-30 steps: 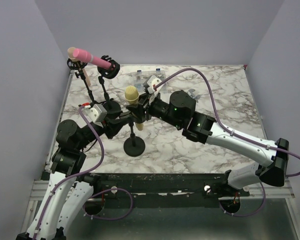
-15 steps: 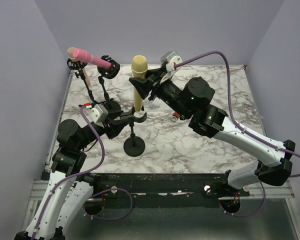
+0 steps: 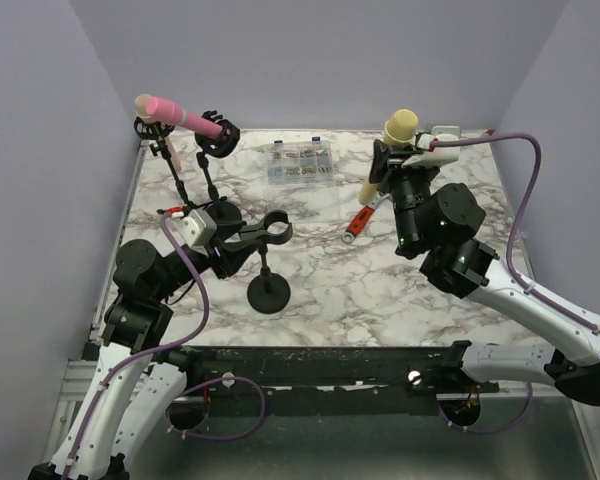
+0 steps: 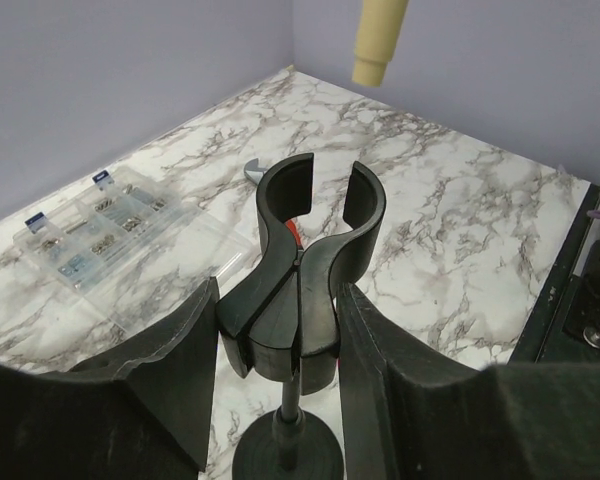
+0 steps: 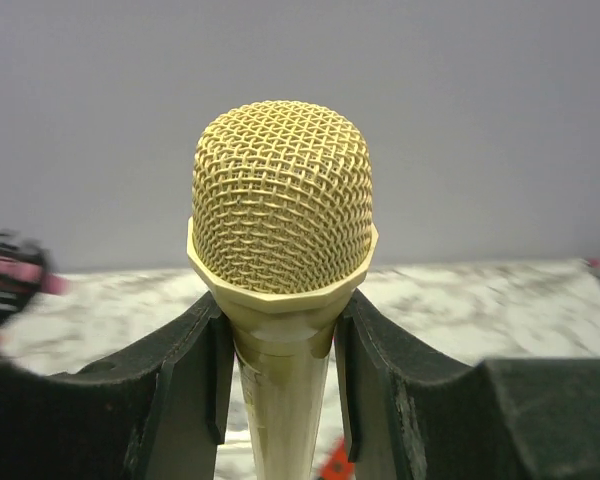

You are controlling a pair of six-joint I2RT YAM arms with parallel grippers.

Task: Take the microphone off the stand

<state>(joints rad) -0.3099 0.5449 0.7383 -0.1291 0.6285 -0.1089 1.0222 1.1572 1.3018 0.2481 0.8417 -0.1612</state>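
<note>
The marble tabletop below my right gripper is bare beside the red-handled tool, so I will next descend, tilt down, lay the microphone flat there and release it.
The gold microphone [image 3: 400, 127] is clear of the stand and held upright in the air over the back right of the table. My right gripper [image 3: 392, 160] is shut on its neck just below the mesh head [image 5: 280, 200], with a finger [image 5: 195, 370] on each side. The black stand [image 3: 268, 294] is at the front centre, its clip [image 3: 276, 228] open and empty. My left gripper [image 3: 248, 240] is shut on the base of that clip [image 4: 315, 230]. The microphone's tail end [image 4: 380, 40] hangs high in the left wrist view.
A pink microphone [image 3: 180, 115] sits on a second stand at the back left, next to a third stand with a black clip [image 3: 218, 137]. A clear parts box [image 3: 300, 162] lies at the back centre. A red-handled tool [image 3: 360, 222] lies under the held microphone.
My right gripper has lifted the gold microphone up out of the clip and carried it to the back right. My left gripper has stayed on the stand's clip.
</note>
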